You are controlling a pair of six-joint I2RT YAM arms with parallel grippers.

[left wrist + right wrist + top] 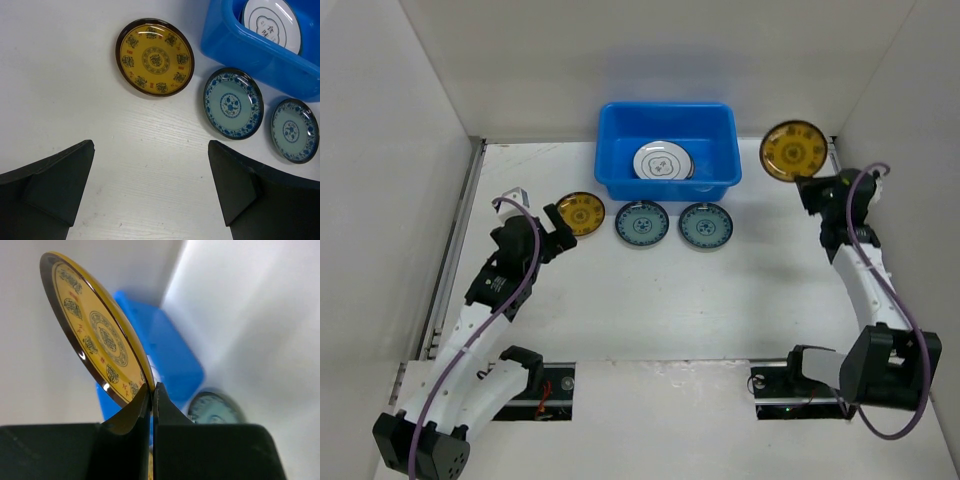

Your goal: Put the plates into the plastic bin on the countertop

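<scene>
My right gripper swings over the bin (620, 150) and down next to release above the white plate inside. The second yellow plate still hangs beside the bin.
The blue plastic bin (620, 150) stands at the back middle of the white countertop (670, 310) with a white plate with a centre mark (662, 162) inside. A yellow plate (582, 213) and two teal patterned plates (642, 222) (705, 225) lie in a row in front of it. My left gripper (557, 232) is open and empty, just near-left of the yellow plate (155, 56). My right gripper (807, 183) is shut on the rim of a second yellow plate (793, 150), held up in the air right of the bin; it also shows in the right wrist view (95, 330).
White walls close in the countertop at the left, back and right. The right arm is close to the right wall. The bin (260, 50) and both teal plates (232, 102) (295, 130) show in the left wrist view.
</scene>
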